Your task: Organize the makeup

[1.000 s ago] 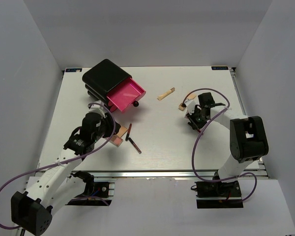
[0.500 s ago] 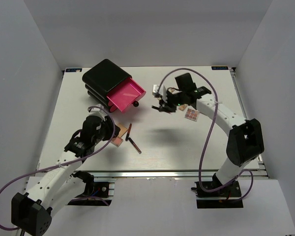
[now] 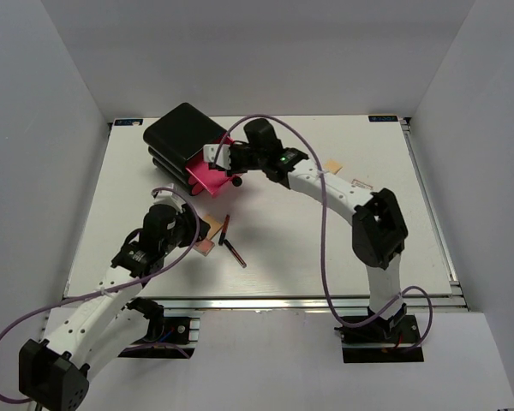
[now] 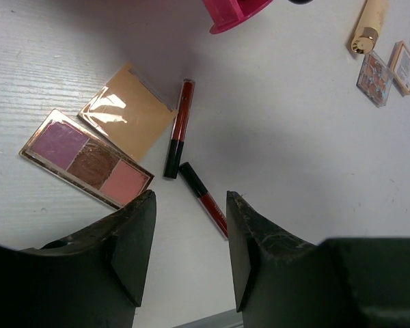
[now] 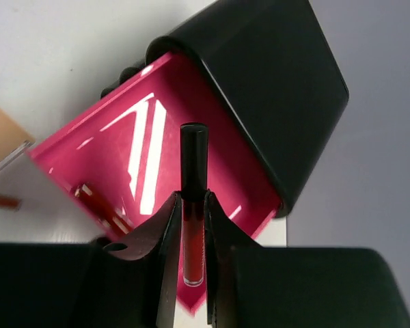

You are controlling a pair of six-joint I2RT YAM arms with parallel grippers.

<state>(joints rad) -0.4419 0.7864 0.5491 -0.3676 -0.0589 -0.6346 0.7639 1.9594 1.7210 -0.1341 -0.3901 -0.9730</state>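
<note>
The lip gloss tube beside the tan compact is below my left gripper, to its right in the top view, so I will move my left gripper across and down onto the lip gloss tube next.
My right gripper point(image 5: 191, 199) is shut on a dark-and-red lip gloss tube point(image 5: 193, 164), which it holds flat over the open pink drawer point(image 5: 140, 160). In the top view this gripper point(image 3: 216, 157) hangs above that drawer point(image 3: 202, 180). My left gripper point(image 4: 190, 198) is open and empty, hovering over the table near a second lip gloss tube point(image 4: 203, 198). Past it lie a third lip gloss tube point(image 4: 179, 128), a tan compact point(image 4: 128, 117) and a pink-brown eyeshadow palette point(image 4: 87, 157). A beige tube point(image 4: 367, 27) and two small square palettes point(image 4: 374, 68) lie far right.
The big black box point(image 3: 182, 133) stands at the back left, its pink drawer pulled out toward the table's middle. My right arm point(image 3: 325, 184) reaches across the back of the table. A small tan item point(image 3: 333, 166) and a pinkish one point(image 3: 360, 182) lie beside it.
My right arm has swung from the right side of the table leftward to above the pink drawer. The left arm has barely moved.
</note>
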